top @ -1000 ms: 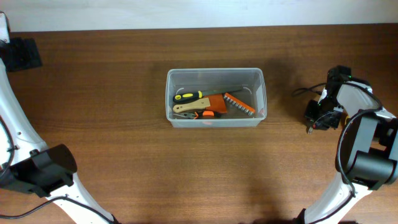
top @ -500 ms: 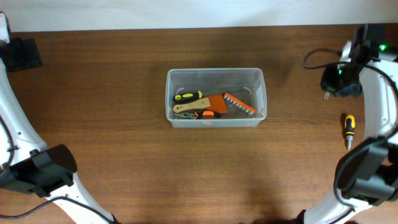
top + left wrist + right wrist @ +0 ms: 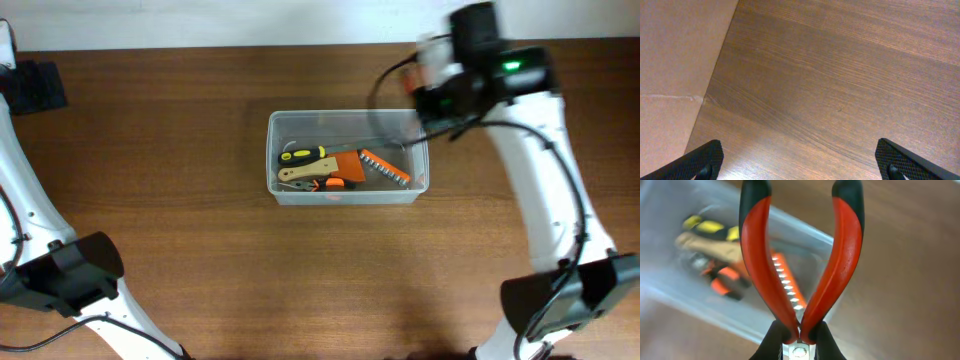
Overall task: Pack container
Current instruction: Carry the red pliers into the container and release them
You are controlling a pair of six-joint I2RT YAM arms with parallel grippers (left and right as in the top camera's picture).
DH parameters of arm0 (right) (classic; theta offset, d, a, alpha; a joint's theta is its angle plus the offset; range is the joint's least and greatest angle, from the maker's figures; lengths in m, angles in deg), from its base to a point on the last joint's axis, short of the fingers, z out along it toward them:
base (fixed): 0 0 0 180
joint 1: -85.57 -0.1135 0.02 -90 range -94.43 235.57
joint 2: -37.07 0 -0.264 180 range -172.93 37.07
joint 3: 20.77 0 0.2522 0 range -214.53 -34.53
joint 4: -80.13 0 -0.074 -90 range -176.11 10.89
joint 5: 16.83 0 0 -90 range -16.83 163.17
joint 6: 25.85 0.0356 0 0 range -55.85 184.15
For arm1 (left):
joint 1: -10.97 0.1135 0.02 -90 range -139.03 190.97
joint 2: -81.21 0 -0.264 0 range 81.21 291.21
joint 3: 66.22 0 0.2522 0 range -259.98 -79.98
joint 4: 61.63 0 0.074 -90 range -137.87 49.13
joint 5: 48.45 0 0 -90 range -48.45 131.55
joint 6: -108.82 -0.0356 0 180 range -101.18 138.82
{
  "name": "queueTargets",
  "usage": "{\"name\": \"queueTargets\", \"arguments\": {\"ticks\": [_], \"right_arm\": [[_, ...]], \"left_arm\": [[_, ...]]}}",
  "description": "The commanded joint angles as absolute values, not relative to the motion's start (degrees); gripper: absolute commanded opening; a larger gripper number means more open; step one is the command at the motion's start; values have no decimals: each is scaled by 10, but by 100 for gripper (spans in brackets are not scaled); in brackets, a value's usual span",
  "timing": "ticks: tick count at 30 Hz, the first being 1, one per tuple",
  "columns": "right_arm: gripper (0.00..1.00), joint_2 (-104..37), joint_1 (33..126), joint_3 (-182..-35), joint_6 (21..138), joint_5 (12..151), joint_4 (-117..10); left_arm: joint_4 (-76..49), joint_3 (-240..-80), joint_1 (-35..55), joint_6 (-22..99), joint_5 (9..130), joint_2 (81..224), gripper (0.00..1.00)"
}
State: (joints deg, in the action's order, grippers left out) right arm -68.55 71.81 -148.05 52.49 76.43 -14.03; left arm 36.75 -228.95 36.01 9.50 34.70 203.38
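Observation:
I should next turn my right gripper and move it back over the empty spot beside the orange bit holder (image 3: 382,167) in the container, then lower the pliers.
The clear container (image 3: 346,113) stands mid-table and holds a yellow-black screwdriver (image 3: 305,154), a wooden-handled tool (image 3: 300,172) and an orange bit holder (image 3: 382,167). My right gripper (image 3: 428,103) is over the container's back right corner. In the right wrist view it (image 3: 799,340) is shut on red-handled pliers (image 3: 760,265), whose handles point away over the blurred container (image 3: 685,292). My left gripper (image 3: 800,165) is open and empty over bare wood, at the far left (image 3: 35,88) in the overhead view.
The wooden table's back edge runs along the top of the overhead view. A tan wall or board (image 3: 675,60) lies to the left of my left gripper. The right arm (image 3: 545,190) spans the table's right side.
My right arm has swung from the table's right side to the container's back right corner with the pliers. A screwdriver seen on the right half a second ago is now under the arm.

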Motion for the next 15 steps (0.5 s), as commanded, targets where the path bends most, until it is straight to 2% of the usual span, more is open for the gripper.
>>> {"name": "queueTargets", "arguments": {"ticks": [1,8,15], "right_arm": [[4,-710,665,-1492,365,777,-130],[4,-788,611,-1492,156,822,-97],[4,-880,618,-1492,80,754,-91]], "left_arm": [[366,-2289,360,102,351,2031,99],[366,-2289,360,102,351,2031,99],[366,-2289,360,102,351,2031,99]]}}
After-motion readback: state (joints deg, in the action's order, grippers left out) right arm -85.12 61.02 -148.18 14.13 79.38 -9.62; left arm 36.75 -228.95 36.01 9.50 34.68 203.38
